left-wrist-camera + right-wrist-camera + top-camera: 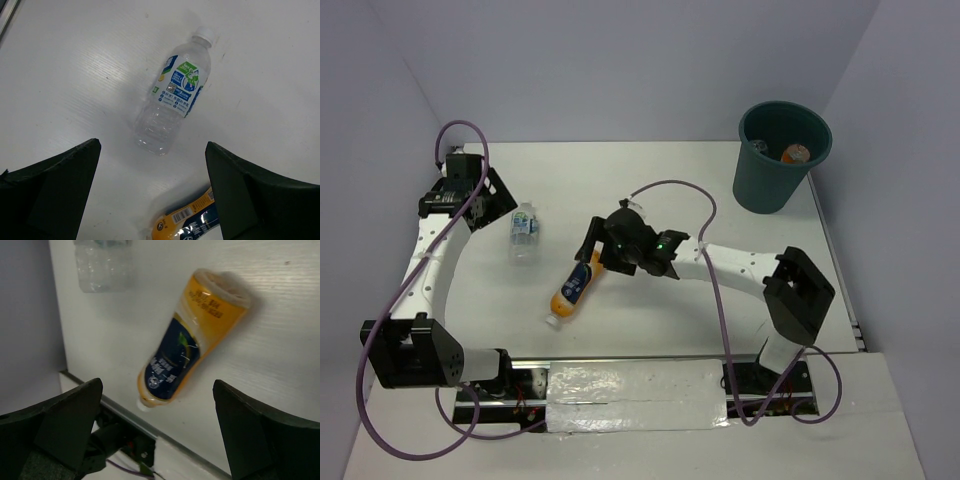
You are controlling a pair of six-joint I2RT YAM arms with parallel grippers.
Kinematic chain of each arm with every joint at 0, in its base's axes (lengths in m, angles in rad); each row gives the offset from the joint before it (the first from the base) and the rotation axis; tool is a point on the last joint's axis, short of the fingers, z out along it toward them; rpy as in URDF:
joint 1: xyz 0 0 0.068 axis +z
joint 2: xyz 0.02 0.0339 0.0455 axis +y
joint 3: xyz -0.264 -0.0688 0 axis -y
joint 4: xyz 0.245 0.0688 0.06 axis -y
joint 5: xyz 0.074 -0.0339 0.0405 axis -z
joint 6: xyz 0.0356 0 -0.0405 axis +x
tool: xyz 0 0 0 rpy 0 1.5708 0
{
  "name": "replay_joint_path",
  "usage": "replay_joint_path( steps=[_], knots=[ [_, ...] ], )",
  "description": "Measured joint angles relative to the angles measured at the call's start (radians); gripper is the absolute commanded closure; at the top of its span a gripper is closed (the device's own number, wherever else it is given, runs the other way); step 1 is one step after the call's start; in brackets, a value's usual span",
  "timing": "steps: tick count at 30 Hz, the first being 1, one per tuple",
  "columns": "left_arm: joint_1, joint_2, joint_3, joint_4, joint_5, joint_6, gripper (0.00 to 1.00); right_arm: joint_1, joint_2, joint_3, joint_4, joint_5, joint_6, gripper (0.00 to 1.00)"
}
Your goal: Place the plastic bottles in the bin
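The robot's right gripper will sink and shift toward the cap end and close around the bottle's dark-labelled middle, because the orange-yellow bottle (573,289) still lies below its open fingers.
The orange-yellow bottle (573,289) with a dark label lies on the white table, its white cap toward the near edge. My right gripper (595,252) hovers over its base end, open; the bottle (192,337) lies on the table between and below the spread fingers (157,385), untouched. The clear bottle with a blue-white label (524,233) lies to its left. My left gripper (505,208) is open above it; the bottle (175,95) lies ahead of the fingers (152,147). The teal bin (765,185) stands at the far right. An orange object (796,153) and something clear show inside it.
White walls close in the table on the left, back and right. A metal rail with cables (125,435) runs along the near edge by the arm bases. The orange-yellow bottle's cap end also shows in the left wrist view (187,225).
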Motion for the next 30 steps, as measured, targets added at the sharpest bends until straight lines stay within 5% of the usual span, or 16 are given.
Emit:
replay_joint_path(
  steps=[14,25,30],
  knots=[
    [0.0,-0.001,0.0,0.0,0.028,-0.015,0.01,0.0,0.235,0.016,0.143,-0.137,0.198,0.01],
    [0.0,-0.001,-0.002,0.0,0.032,-0.015,0.01,0.0,0.344,0.059,0.169,-0.134,0.233,0.22],
    [0.0,-0.001,-0.002,0.001,0.039,-0.015,0.01,0.0,0.36,0.077,0.17,-0.128,0.222,0.44]
  ],
)
